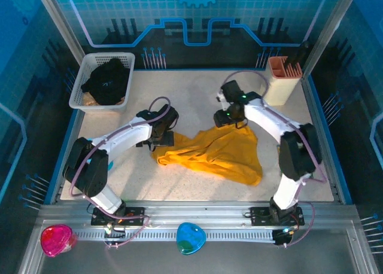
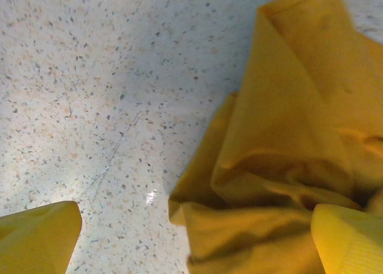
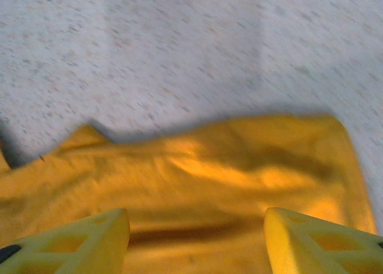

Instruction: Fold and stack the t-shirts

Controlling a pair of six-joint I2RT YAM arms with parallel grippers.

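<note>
The golden-yellow t-shirt lies just below my open fingers, so my right gripper will go down onto its far edge and close next.
The golden-yellow t-shirt [image 1: 215, 153] lies crumpled in the middle of the table. My left gripper [image 1: 160, 142] is at its left end. In the left wrist view that gripper [image 2: 191, 244] is open wide, with a bunched fold of the shirt [image 2: 281, 166] under and beside its right finger [image 2: 347, 241]. My right gripper [image 1: 231, 122] hovers at the shirt's back edge. From the right wrist it [image 3: 197, 241] is open, its fingers apart over the yellow cloth [image 3: 203, 178] and pinching nothing. The black t-shirt [image 1: 108, 79] sits bundled in the white mesh basket [image 1: 81, 97] at the back left.
A tan holder with dark tools [image 1: 283, 75] stands at the back right corner. On the front rail below the arm bases lie a pink object [image 1: 57, 239] and a blue one [image 1: 191, 238]. Bare speckled tabletop [image 1: 191, 100] lies behind the shirt.
</note>
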